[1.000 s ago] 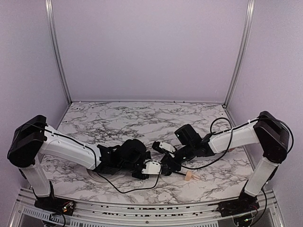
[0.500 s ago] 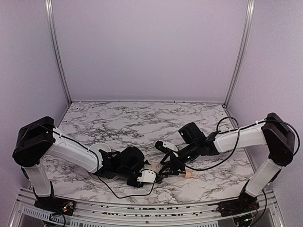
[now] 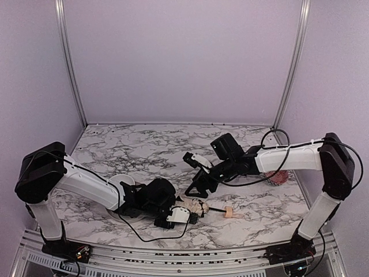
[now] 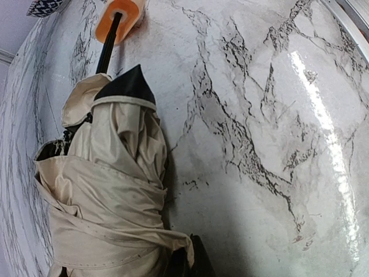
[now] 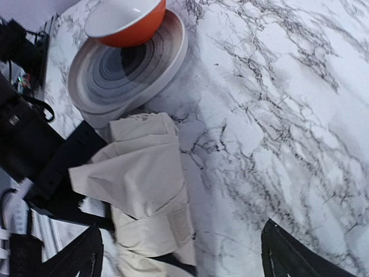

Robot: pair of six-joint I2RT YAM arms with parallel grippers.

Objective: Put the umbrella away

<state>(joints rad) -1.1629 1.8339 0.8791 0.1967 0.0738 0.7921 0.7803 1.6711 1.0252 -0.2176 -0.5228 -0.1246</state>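
Note:
The right gripper lowers from above the bundle and comes back next, with fingers on either side of the bundle's end by the umbrella's shaft.
The umbrella (image 3: 194,205) lies folded on the marble table near the front, its cream fabric bundled and wrapped by a strap. Its thin black shaft (image 4: 107,51) runs out to the small tan handle (image 3: 229,212). My left gripper (image 3: 182,215) is at the bundle's near end, shut on the umbrella's fabric (image 4: 109,190); only one dark finger (image 4: 199,264) shows at the bottom of the left wrist view. My right gripper (image 3: 196,183) hovers just behind and above the bundle. It is open wide, with the umbrella (image 5: 149,196) below and between its fingers (image 5: 74,261), touching nothing.
A grey ringed plate (image 5: 164,55) carries a white bowl with an orange-red base (image 5: 128,20) to the left of the umbrella, partly under my left arm (image 3: 92,187). A reddish patterned thing (image 3: 281,176) lies behind my right forearm. Cables trail along both arms.
My right gripper has opened, let go of the umbrella and pulled up and back from it. The umbrella bundle now lies uncovered. My left gripper has stayed shut and moved down and a little sideways.

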